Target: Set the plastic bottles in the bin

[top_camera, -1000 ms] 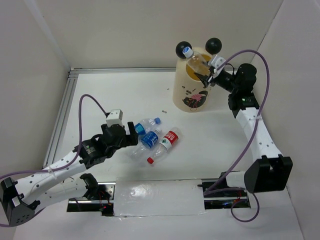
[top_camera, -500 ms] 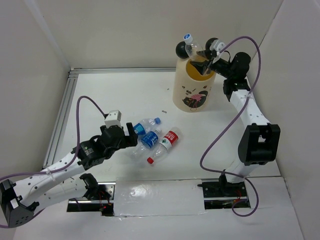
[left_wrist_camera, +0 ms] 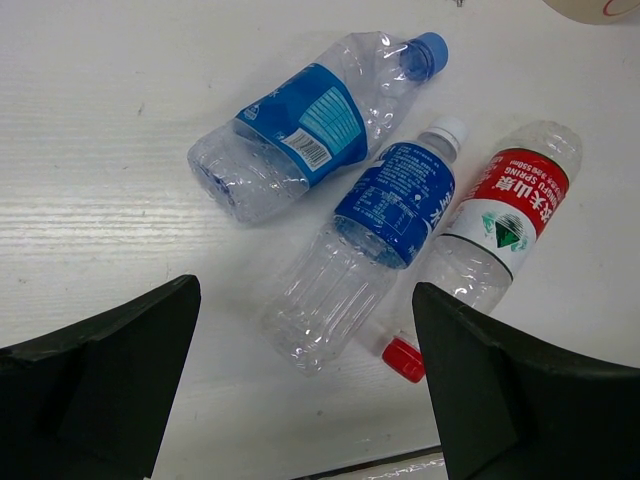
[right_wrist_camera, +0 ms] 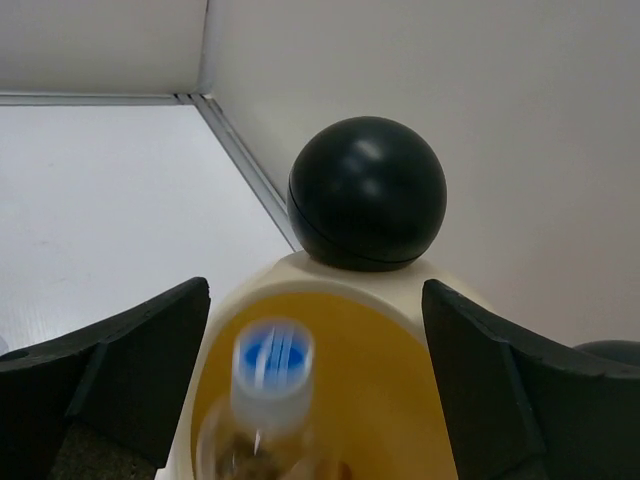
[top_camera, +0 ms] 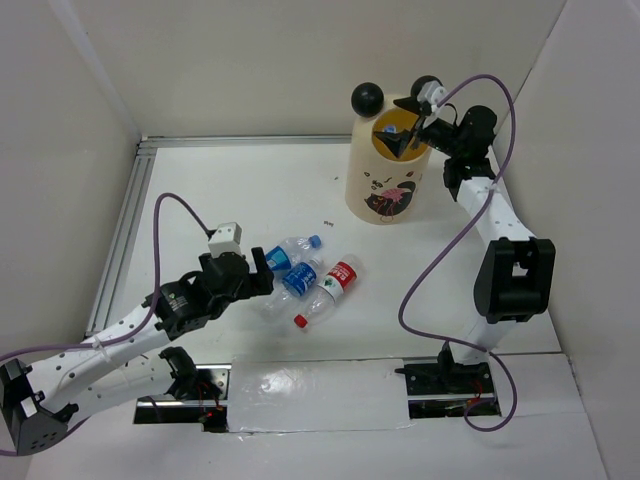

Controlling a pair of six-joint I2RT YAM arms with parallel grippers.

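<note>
My left gripper reaches outward and down to the slanted blue-cap bottle next. It turns along the bottle's length and lowers to close around its clear shoulder [top_camera: 299, 245] [left_wrist_camera: 376, 78].
The bin [top_camera: 384, 190] stands at the back right, a cream cylinder with black ball ears and a yellow inside. My right gripper [top_camera: 404, 137] hangs open just over its mouth. In the right wrist view the gripper [right_wrist_camera: 315, 290] is open above the bin's rim [right_wrist_camera: 300, 272]. A blurred, blue-capped bottle [right_wrist_camera: 270, 372] sits loose inside the bin, below the jaws. Three plastic bottles lie together on the table: a crushed blue-cap one [left_wrist_camera: 300, 125], a blue-label one [left_wrist_camera: 385, 215] and a red-label one [left_wrist_camera: 505, 215]. My left gripper [left_wrist_camera: 305, 292] is open just above them; it also shows in the top view [top_camera: 262, 275].
A black ball ear [right_wrist_camera: 367, 192] sits on the bin's far rim between the right fingers. White walls close in the table at the back and both sides. An aluminium rail [top_camera: 125, 230] runs along the left edge. A white plate [top_camera: 318, 395] lies between the arm bases.
My right gripper lifted the blue-capped bottle upright over the bin, then opened; the bottle has dropped into the bin. The left arm has barely moved.
</note>
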